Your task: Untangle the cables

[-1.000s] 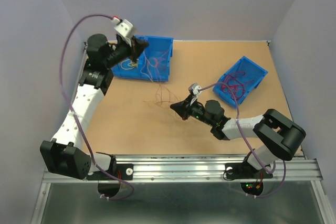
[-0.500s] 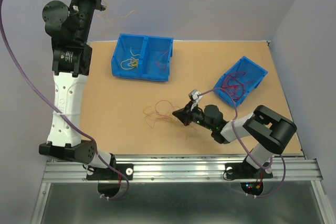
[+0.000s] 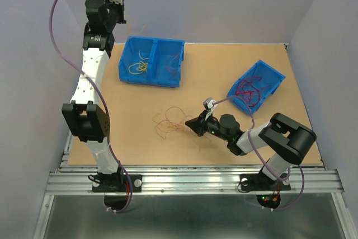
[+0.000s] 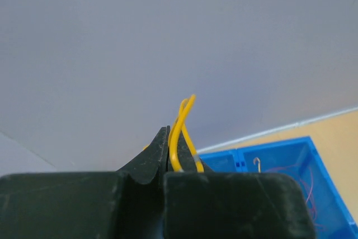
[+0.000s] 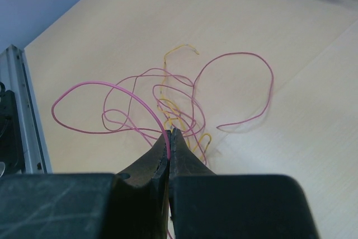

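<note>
My left gripper tilts its fingers downward next and lowers them into the bin section holding yellow cable [image 3: 137, 64] [image 4: 222, 162] below it. It then releases the matching cable there.
A loose tangle of thin pink, red and yellow cables [image 3: 169, 121] lies mid-table; it also shows in the right wrist view [image 5: 184, 90]. My right gripper [image 3: 191, 123] sits low at the tangle's right edge, and its jaws [image 5: 170, 133] are shut on a magenta-pink cable [image 5: 128, 90]. My left arm is raised high at the back left. Its gripper [image 3: 116, 19] is above the table, with its jaws [image 4: 168, 131] shut on a yellow cable [image 4: 183, 117] that loops up between the fingers.
A two-compartment blue bin [image 3: 154, 40] at the back left holds a yellow cable [image 3: 137, 67] on the left and thin red wires [image 3: 171, 65] on the right. A tilted blue bin [image 3: 268, 71] at the right holds magenta cables [image 3: 249, 90]. Walls enclose the table.
My left gripper moved back and left, high in the air, with the yellow cable, pulling it free of the tangle. The tangle shifted nearer and spread out. My right gripper moved slightly nearer.
</note>
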Robot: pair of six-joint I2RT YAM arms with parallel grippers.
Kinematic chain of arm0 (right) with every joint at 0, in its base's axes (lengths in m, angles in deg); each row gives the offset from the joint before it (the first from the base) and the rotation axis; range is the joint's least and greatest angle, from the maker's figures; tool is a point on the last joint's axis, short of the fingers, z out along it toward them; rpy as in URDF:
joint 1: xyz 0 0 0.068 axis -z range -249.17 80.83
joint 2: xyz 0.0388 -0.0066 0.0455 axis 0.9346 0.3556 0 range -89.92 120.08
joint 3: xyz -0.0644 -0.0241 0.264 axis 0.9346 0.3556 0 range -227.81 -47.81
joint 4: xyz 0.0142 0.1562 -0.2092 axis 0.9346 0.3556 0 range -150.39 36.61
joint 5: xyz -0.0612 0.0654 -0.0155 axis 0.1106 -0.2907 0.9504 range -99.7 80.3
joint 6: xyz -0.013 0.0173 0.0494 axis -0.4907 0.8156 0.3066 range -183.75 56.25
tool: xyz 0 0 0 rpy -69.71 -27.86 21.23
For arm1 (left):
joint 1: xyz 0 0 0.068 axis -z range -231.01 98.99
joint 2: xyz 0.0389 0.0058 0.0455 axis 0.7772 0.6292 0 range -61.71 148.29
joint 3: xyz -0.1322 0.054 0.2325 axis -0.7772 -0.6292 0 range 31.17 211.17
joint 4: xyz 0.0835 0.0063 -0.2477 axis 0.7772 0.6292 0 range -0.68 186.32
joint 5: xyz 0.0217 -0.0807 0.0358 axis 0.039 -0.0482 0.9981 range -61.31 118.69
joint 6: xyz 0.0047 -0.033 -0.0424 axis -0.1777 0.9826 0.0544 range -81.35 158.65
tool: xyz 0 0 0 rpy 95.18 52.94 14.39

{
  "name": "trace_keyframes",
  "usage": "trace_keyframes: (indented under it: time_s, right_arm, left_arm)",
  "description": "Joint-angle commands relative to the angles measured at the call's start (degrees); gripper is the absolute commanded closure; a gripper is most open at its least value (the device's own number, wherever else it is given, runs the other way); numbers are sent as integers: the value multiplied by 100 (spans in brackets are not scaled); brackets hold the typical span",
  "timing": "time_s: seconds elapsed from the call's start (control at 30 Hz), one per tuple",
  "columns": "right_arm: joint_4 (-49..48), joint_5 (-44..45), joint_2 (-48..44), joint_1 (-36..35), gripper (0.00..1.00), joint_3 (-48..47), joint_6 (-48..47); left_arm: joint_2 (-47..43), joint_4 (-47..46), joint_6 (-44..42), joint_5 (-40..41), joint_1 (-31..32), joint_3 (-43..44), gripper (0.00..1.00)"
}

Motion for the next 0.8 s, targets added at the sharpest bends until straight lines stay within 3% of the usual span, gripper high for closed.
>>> trace_keyframes:
  time_s: [0.0, 0.13, 0.27, 0.47, 0.77]
  right_arm:
    - [-481, -66, -180, -68, 99, 183, 20]
    - [-490, -101, -312, -68, 100, 245, 47]
    - [-498, -84, -382, -68, 100, 307, 55]
    - [-498, -22, -523, -68, 100, 464, 29]
    - [-507, 13, -708, -67, 100, 562, 47]
  left_arm:
    - [-6, -519, -111, -111, -12, -262, 100]
    - [440, -906, 82, -330, -12, -834, 100]
    - [1065, -846, 188, -60, -12, -782, 100]
    - [1751, -319, -216, 362, -12, -492, 100]
    - [1866, 402, -1103, 750, 154, -861, 100]
